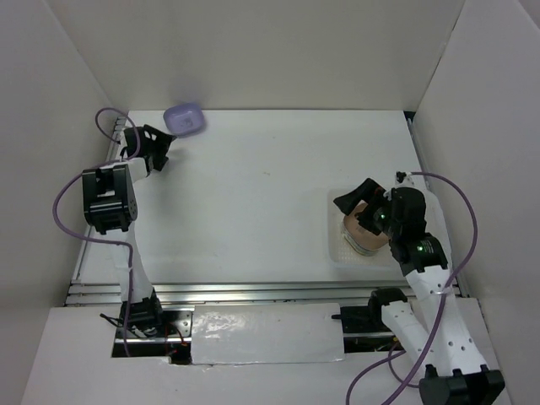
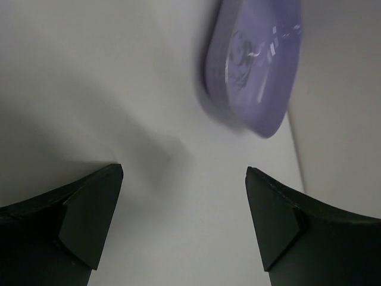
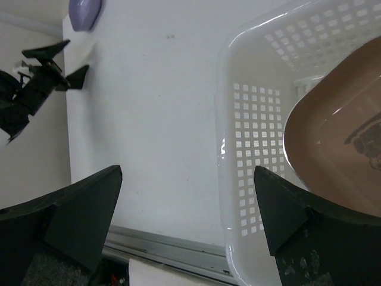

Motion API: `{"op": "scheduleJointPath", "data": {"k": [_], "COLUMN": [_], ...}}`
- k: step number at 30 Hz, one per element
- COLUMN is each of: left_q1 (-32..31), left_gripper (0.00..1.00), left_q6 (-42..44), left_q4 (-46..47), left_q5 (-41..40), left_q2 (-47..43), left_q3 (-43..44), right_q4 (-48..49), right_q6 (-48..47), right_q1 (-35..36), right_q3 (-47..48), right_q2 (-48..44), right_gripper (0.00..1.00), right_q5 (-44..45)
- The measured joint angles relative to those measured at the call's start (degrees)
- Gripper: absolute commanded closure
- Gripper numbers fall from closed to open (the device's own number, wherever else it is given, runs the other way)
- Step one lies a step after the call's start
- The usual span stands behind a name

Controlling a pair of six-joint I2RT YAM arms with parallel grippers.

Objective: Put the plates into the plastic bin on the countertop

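Only bare countertop lies between the left gripper's open fingers, so the left gripper next needs to move outward onto the purple plate's rim nearest the side (image 1: 167,121) (image 2: 245,121) and close there.
A purple plate (image 1: 184,119) (image 2: 253,65) (image 3: 85,12) lies at the far left corner of the white countertop (image 1: 253,194). My left gripper (image 1: 164,145) (image 2: 184,173) stands open just short of it, with only bare countertop between its fingers. At the right, the translucent plastic bin (image 1: 336,246) (image 3: 250,119) holds a stack of plates, a brown plate (image 1: 363,229) (image 3: 339,137) on top. My right gripper (image 1: 354,202) (image 3: 187,173) hovers open over the bin's left rim, empty, with the brown plate beside its right finger.
White walls close in the countertop at the back and both sides; the purple plate sits close to the back wall. A metal rail (image 1: 253,291) (image 3: 166,250) runs along the near edge. The left arm (image 3: 36,83) shows far off in the right wrist view.
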Motion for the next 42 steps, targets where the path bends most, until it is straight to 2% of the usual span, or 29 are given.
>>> {"op": "scheduleJointPath", "data": {"k": [3, 6, 7, 9, 10, 12, 13, 16, 19, 21, 25, 27, 28, 31, 33, 36, 39, 40, 42], "left_q1": [0.66, 0.50, 0.26, -0.46, -0.98, -2.01, -2.54, -3.23, -3.52, -3.34, -5.40, -10.36, -14.99, -30.36, -38.86, -44.96, -47.87, -48.61, -50.31], "left_gripper": [0.01, 0.03, 0.05, 0.17, 0.37, 0.58, 0.81, 1.00, 1.00, 1.00, 1.00, 1.00, 1.00, 1.00, 1.00, 1.00, 1.00, 1.00, 1.00], "left_q6": [-3.34, -4.92, -5.11, -4.90, -4.59, -4.09, -3.63, -3.74, -4.24, -4.48, -1.90, -0.11, 0.74, 2.54, 3.45, 4.37, 4.39, 4.35, 4.31], "left_q4": [4.04, 2.27, 0.46, -5.11, -8.59, -14.97, -16.83, -20.79, -21.20, -22.36, -25.42, -28.39, -29.40, -29.75, -30.42, -33.88, -37.59, -38.75, -40.68], "left_q5": [0.85, -0.48, -1.31, -3.58, -5.14, -7.13, -7.67, -8.11, -7.41, -7.13, -10.75, -14.49, -17.11, -18.95, -18.75, -21.79, -26.36, -27.67, -30.08], "left_q2": [5.64, 10.45, 12.39, 15.91, 17.99, 22.18, 24.06, 24.96, 24.61, 21.51, 2.75, -9.46, -16.09, -29.90, -36.41, -41.66, -44.48, -45.42, -47.45], "left_q3": [5.92, 13.75, 17.49, 25.57, 30.08, 37.94, 40.83, 42.69, 42.27, 38.16, 13.49, 0.09, -5.60, -14.10, -16.70, -17.05, -17.09, -17.11, -17.09], "right_q4": [1.84, 3.17, 3.69, 4.22, 4.37, 4.44, 4.44, 4.11, 4.17, 4.46, 3.76, 2.69, 2.45, 0.90, -0.48, -2.03, -4.48, -4.94, -5.92], "right_q6": [0.15, 0.28, 0.28, 0.28, 0.28, 0.28, 0.26, 0.20, 0.00, -0.20, -0.70, -1.33, -1.70, -2.89, -3.39, -3.58, -2.64, -2.27, -1.27], "right_q1": [2.82, 4.81, 5.33, 6.14, 6.82, 7.69, 8.07, 8.87, 10.01, 11.08, 16.92, 21.46, 23.32, 26.93, 28.35, 30.01, 31.82, 32.24, 33.16], "right_q3": [-0.79, -0.90, -0.90, -0.90, -0.90, -0.87, -0.81, 0.24, 2.19, 3.04, 7.34, 13.92, 17.40, 27.67, 33.22, 37.44, 37.44, 36.98, 35.76], "right_q2": [2.78, 4.61, 5.14, 5.73, 5.95, 6.01, 6.01, 6.05, 6.01, 5.88, 10.60, 16.68, 20.15, 30.10, 35.45, 40.98, 44.57, 45.37, 46.56], "right_gripper": [0.00, 0.00, 0.00, 0.00, 0.00, 0.00, 0.00, 0.00, 0.00, 0.00, 0.00, 0.00, 0.00, 0.00, 0.00, 0.01, 0.09, 0.17, 0.26], "right_q5": [0.66, 1.01, 1.20, 1.66, 2.03, 2.49, 2.80, 3.63, 4.48, 4.81, 7.21, 10.40, 12.04, 16.72, 18.99, 21.70, 23.82, 24.22, 25.05]}}
